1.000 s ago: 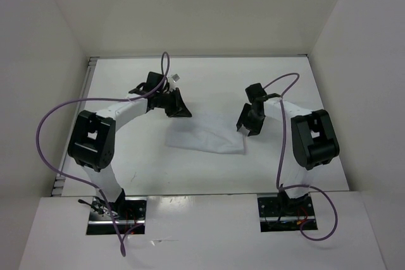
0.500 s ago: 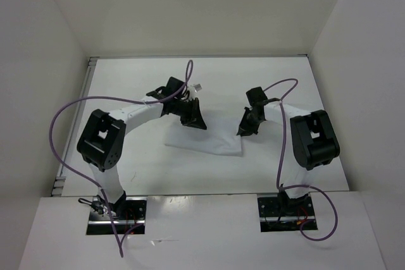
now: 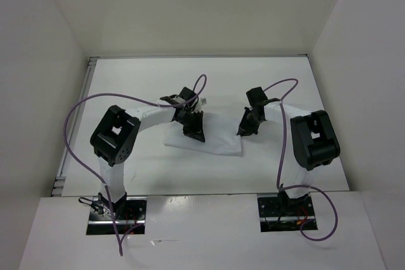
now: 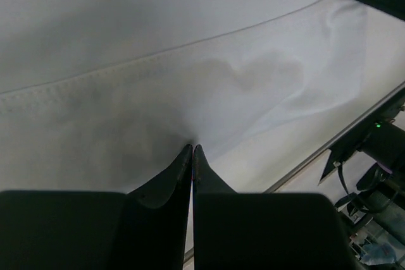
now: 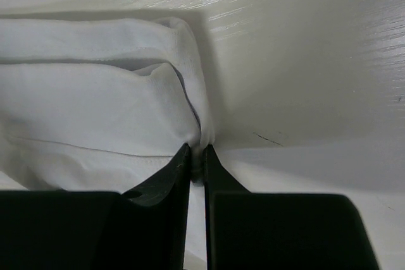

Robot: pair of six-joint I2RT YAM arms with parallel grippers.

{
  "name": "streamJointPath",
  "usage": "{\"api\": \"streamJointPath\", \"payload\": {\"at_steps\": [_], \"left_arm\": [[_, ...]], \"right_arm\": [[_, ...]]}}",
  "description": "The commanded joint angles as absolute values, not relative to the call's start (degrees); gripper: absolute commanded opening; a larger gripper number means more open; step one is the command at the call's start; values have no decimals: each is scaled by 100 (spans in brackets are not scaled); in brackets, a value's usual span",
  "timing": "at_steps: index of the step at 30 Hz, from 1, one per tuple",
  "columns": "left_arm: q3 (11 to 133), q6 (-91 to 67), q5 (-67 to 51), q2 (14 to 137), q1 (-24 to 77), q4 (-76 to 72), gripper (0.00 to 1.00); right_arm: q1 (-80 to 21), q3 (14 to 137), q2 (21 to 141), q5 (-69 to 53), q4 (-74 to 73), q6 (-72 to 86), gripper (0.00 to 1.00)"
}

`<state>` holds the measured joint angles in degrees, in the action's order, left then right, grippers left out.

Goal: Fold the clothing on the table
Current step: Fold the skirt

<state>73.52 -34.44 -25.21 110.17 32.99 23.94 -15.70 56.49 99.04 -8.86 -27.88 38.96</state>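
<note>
My right gripper should lift the cloth's edge next, fold it over toward the cloth's opposite edge, which lies to the gripper's left in the top view, and let go.
The clothing [image 3: 218, 142] is a white piece of cloth lying folded in the middle of the table [image 3: 126, 80]. My left gripper [image 3: 197, 136] is over its left part. In the left wrist view its jaws [image 4: 192, 148] are shut, with the hemmed fabric [image 4: 253, 74] lying smooth beneath the tips. My right gripper [image 3: 242, 131] is at the cloth's right edge. In the right wrist view it [image 5: 197, 150] is shut on a thin pinch of that edge, where the layers of cloth [image 5: 95, 105] bunch up beside the bare table [image 5: 304, 61].
White walls [image 3: 57, 42] close the table in on the left, back and right. Purple cables [image 3: 82, 105] loop over both arms. An arm base with its wiring [image 4: 373, 156] shows beyond the table's near edge in the left wrist view.
My left gripper, still shut, has moved right and toward the near side, onto the cloth. My right gripper has gone from open to shut on the cloth's right edge.
</note>
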Motion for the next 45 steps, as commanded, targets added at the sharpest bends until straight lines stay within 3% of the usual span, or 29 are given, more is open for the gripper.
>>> {"api": "streamJointPath", "payload": {"at_steps": [1,13,23,33,45], "left_arm": [[7436,-3305,-2347,11372,3437,2453,6],[7260,-3305,-2364,11970,3498,2276,6],[7708,-3357,-2522,12076,3604,2276,6],[7506,-3560,-2198,10548,3113,2469,16],[6434,-3744,-915,9878,2013,2373,14]], "right_arm": [[-1591,5528,9703,-853,-2646,3876,3],[-1643,6266,8342,-1968,-3067,4051,0],[-1705,6284,8508,-3585,-2154,4474,0],[-1591,6486,8561,-3524,-2627,4167,0],[-1485,6670,8867,-3524,-2751,4008,0]]}}
